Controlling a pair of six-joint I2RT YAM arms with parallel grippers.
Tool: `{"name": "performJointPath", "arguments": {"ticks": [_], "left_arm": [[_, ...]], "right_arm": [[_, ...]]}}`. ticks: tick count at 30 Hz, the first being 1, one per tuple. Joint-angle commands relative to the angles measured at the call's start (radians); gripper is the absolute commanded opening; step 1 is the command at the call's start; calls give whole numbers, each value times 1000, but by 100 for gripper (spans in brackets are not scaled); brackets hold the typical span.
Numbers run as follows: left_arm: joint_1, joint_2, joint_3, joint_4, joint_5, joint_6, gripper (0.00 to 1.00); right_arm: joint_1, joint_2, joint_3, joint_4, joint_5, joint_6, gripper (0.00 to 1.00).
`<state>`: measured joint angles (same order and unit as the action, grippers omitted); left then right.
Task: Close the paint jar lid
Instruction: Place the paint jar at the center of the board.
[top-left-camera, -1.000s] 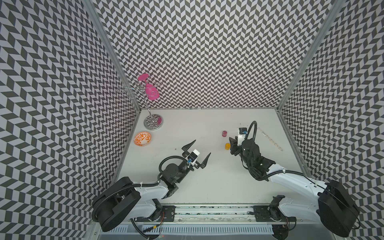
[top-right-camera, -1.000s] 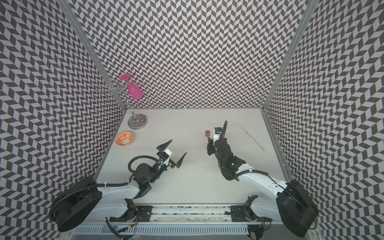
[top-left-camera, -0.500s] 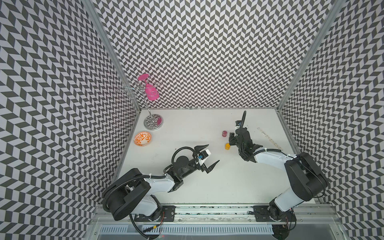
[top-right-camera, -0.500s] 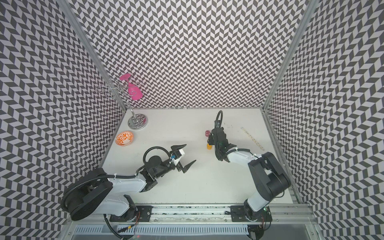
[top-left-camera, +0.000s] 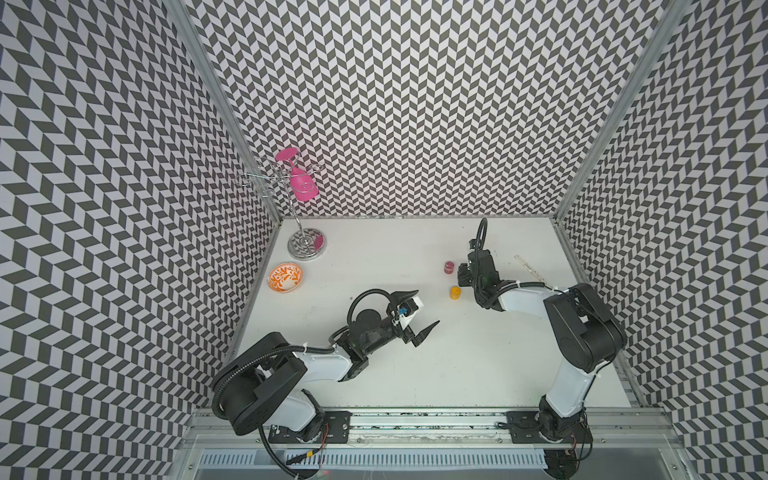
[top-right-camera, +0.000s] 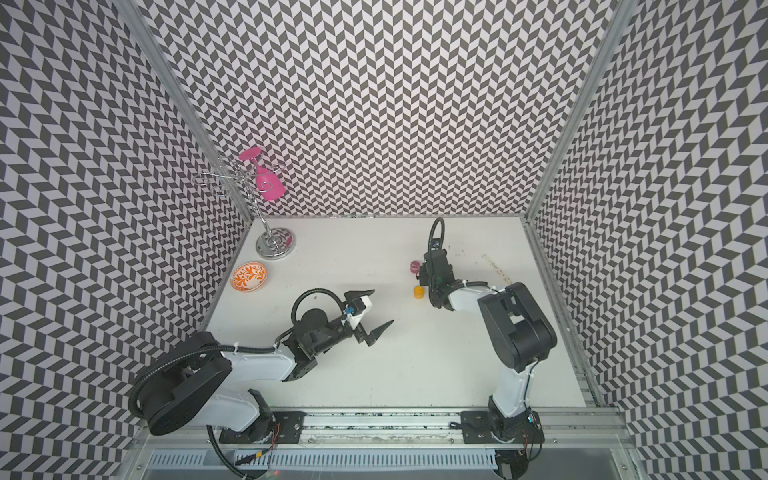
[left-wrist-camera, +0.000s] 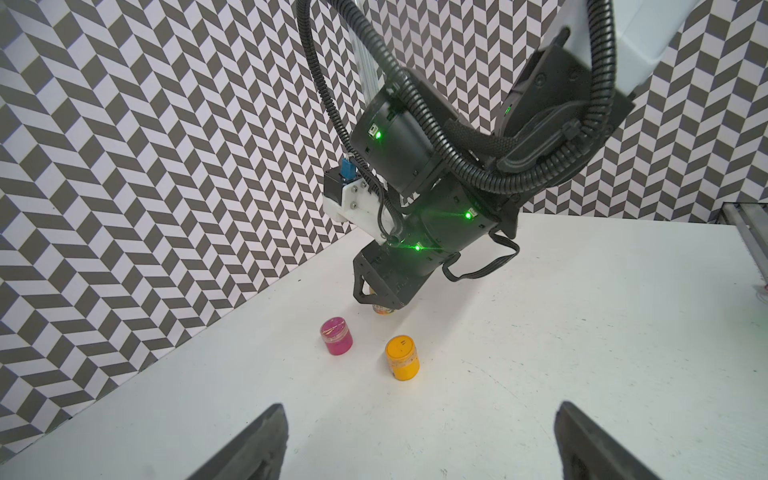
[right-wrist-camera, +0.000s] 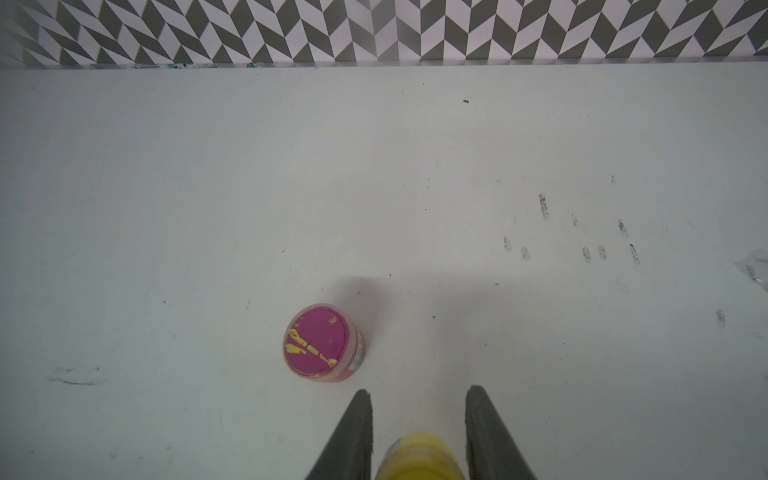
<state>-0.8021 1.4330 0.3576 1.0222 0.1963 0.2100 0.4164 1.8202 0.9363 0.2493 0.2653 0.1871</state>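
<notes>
My right gripper still holds the yellow paint jar above the table. Next it will go down to the bare tabletop beside the pink jar (top-left-camera: 448, 267) and let go of the yellow paint jar there.
A pink paint jar (top-left-camera: 448, 267) (right-wrist-camera: 322, 343) and an orange paint jar (top-left-camera: 455, 293) (left-wrist-camera: 402, 358) stand upright right of the table's middle. The pink one's top is smeared with yellow. My right gripper (top-left-camera: 464, 276) (right-wrist-camera: 417, 392) points down just right of them, shut on a small yellow jar (right-wrist-camera: 419, 457) held low over the table; its underside (left-wrist-camera: 382, 320) peeks out below the gripper. Whether any jar's lid is open I cannot tell. My left gripper (top-left-camera: 426, 308) (left-wrist-camera: 420, 409) hovers wide open and empty, facing the jars from the front left.
An orange patterned bowl (top-left-camera: 285, 277) lies at the left edge. Behind it stands a chrome glass rack (top-left-camera: 306, 245) with a pink glass (top-left-camera: 303, 187) hanging. A clear ruler-like strip (top-left-camera: 528, 269) lies near the right wall.
My left gripper has moved right toward the jars, staying open. My right arm has lowered its elbow toward the back and its gripper has come down and across beside the jars, still shut.
</notes>
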Motion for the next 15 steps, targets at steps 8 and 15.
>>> {"name": "performJointPath", "arguments": {"ticks": [8, 15], "left_arm": [[6, 14, 32, -10, 18, -17, 100], [6, 3, 27, -12, 17, -19, 100]], "right_arm": [[-6, 22, -19, 96, 17, 16, 1], [-5, 36, -17, 93, 35, 47, 1]]}}
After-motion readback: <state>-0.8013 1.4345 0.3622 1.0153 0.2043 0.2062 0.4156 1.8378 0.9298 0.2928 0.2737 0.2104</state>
